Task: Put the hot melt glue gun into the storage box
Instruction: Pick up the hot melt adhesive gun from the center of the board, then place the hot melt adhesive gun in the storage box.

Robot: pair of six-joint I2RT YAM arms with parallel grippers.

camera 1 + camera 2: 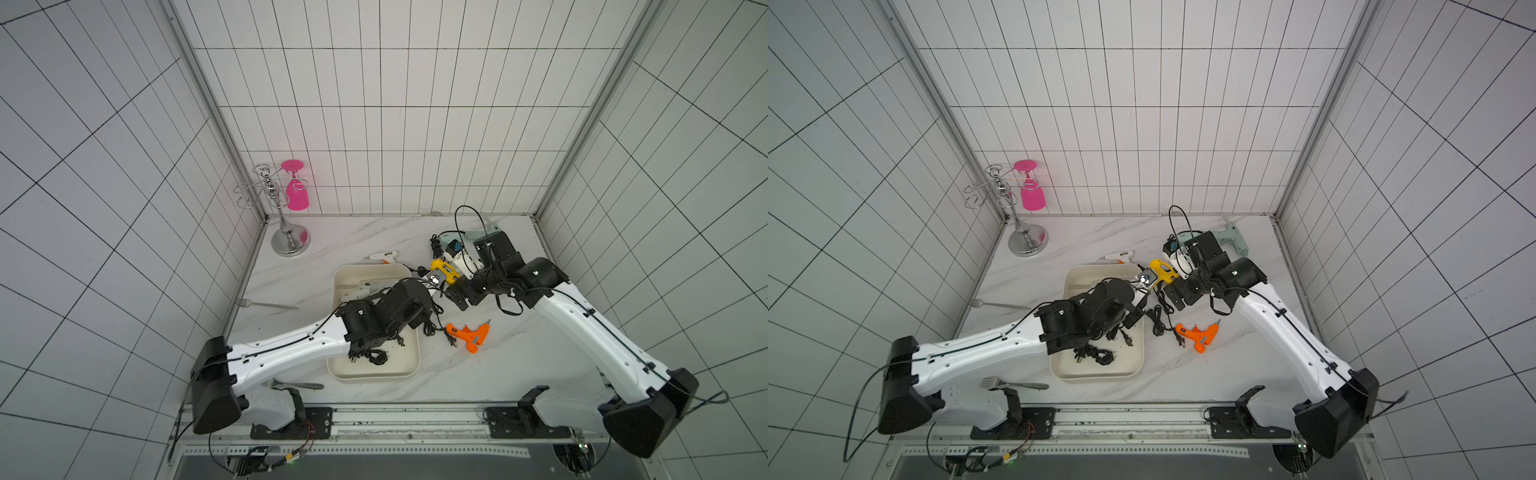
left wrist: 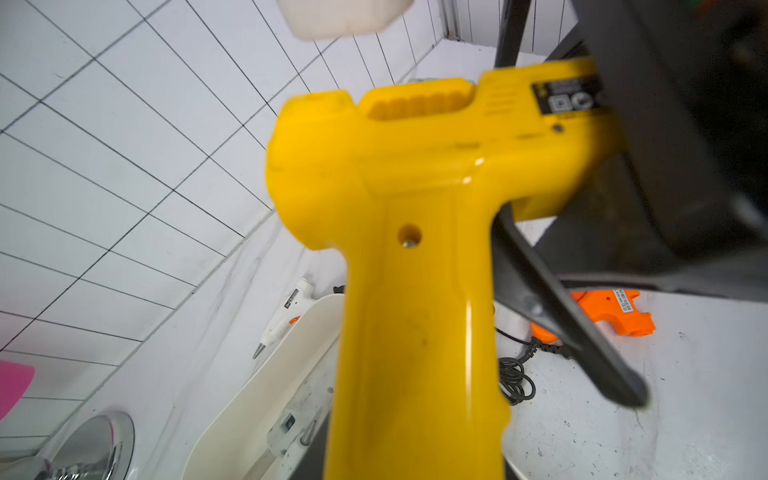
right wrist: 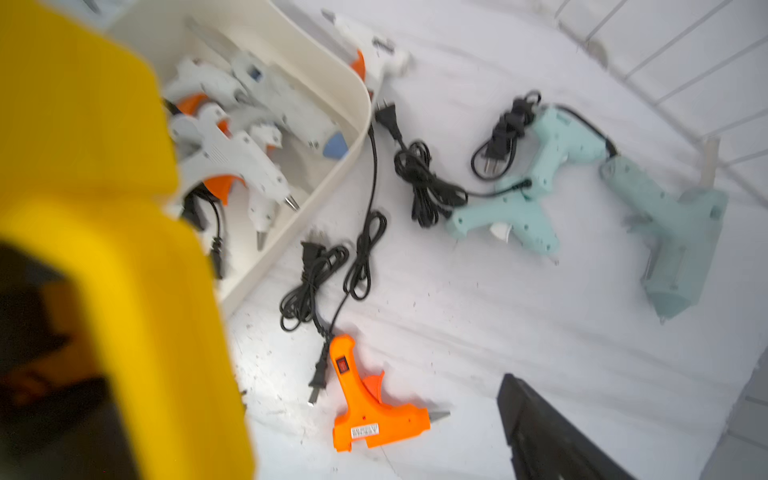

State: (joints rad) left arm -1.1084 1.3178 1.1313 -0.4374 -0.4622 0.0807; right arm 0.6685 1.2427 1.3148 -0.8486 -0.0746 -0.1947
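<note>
The storage box's far end (image 1: 353, 286) is below the robot's left gripper, so the left gripper will move over that end next and go down inside to release the yellow gun (image 1: 442, 266).
A yellow hot melt glue gun (image 1: 442, 266) hangs in the air just past the far right corner of the cream-white storage box (image 1: 374, 377). My left gripper (image 1: 432, 283) is shut on its handle, which fills the middle of the left wrist view (image 2: 415, 208). My right gripper (image 1: 454, 289) is at the gun's barrel end with its jaws open. One dark finger (image 3: 548, 436) stands well clear of the yellow body (image 3: 104, 166). Several white glue guns (image 3: 232, 153) and black cords lie inside the box.
An orange glue gun (image 1: 469, 334) with its cord lies right of the box. A white one (image 1: 380, 256) lies behind it, and teal ones (image 3: 507, 216) (image 3: 673, 232) at the back right. A fork (image 1: 266, 304) lies left of the box, another (image 1: 297, 384) at the front. A chrome rack (image 1: 286, 232) holds a pink glass (image 1: 297, 193).
</note>
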